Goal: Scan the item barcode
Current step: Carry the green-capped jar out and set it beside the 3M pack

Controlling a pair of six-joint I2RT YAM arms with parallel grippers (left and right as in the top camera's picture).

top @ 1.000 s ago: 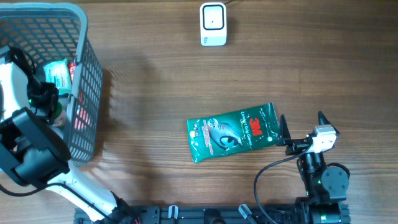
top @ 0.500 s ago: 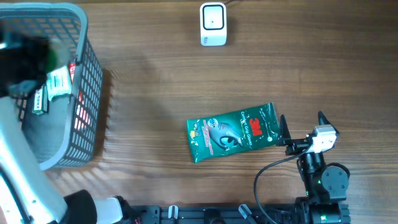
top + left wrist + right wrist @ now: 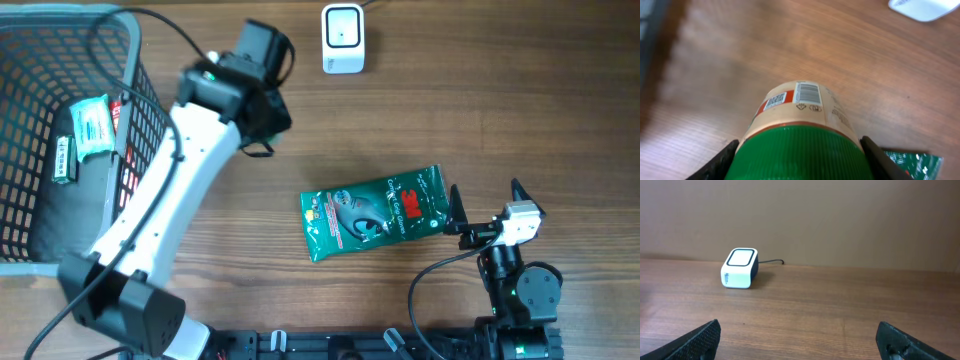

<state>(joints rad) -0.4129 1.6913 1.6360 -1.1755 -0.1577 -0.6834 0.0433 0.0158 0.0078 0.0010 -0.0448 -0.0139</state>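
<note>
My left gripper will next move down and back toward the end of the green packet that is nearest the basket, because the wood there leaves room for the jar.
My left gripper (image 3: pixel 799 151) is shut on a jar (image 3: pixel 799 112) with a green ribbed lid and a tan label. The jar points away from the camera over the wooden table, and its barcode (image 3: pixel 808 93) faces up. From overhead, the left gripper (image 3: pixel 262 118) hangs just left of and below the white scanner (image 3: pixel 342 38), and the jar is hidden beneath it. The scanner (image 3: pixel 924 6) shows at the top right of the left wrist view. My right gripper (image 3: pixel 486 196) rests open at the lower right with nothing between its fingers; it faces the scanner (image 3: pixel 740 268).
A green 3M packet (image 3: pixel 372 211) lies flat in the middle of the table, just left of the right gripper. A grey mesh basket (image 3: pixel 135 110) stands at the far left with a small green-and-white box (image 3: pixel 90 125) and a dark item inside.
My left arm has come up out of the basket and swung right across the table towards the scanner, with the jar in its grip. The right arm has not moved.
</note>
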